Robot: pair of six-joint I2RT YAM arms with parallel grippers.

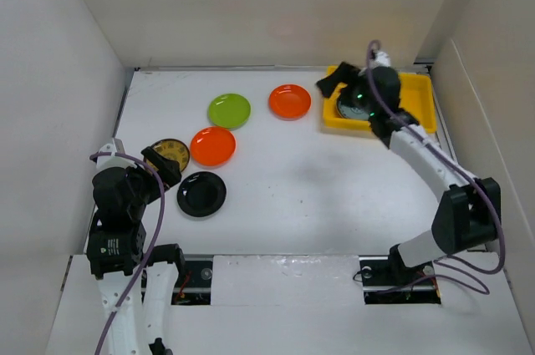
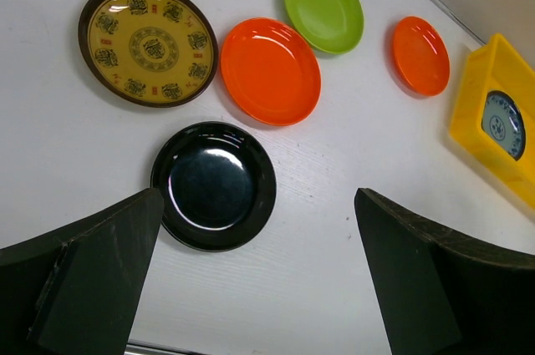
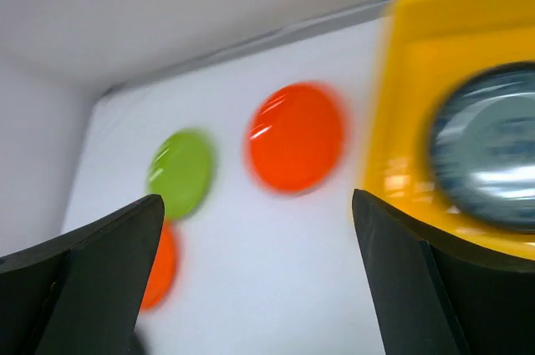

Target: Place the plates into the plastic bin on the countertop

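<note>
The right gripper moves back, to the left in the top view and down onto the black plate's bin-side rim next, because open counter lies beside that rim.
The yellow plastic bin [image 1: 415, 94] stands at the back right of the white countertop [image 1: 301, 188] and holds a blue-patterned plate [image 1: 347, 106]. My right gripper [image 1: 333, 83] hovers open and empty over the bin's left edge; its wrist view is blurred and shows the bin [image 3: 401, 121] and the blue plate [image 3: 489, 146]. On the counter lie a lime green plate [image 1: 229, 110], two orange plates [image 1: 290, 101] [image 1: 213, 146], a brown-and-gold plate [image 1: 171, 152] and a black plate [image 1: 201, 194]. My left gripper [image 1: 163, 161] is open and empty above the black plate [image 2: 213, 185]. The cream plate and the second brown-and-gold plate are out of view.
White walls [image 1: 67, 79] close in the counter on the left, back and right. The left wrist view also shows the brown-and-gold plate [image 2: 148, 43], the nearer orange plate [image 2: 270, 71], the green plate [image 2: 323, 6] and the bin [image 2: 481, 113].
</note>
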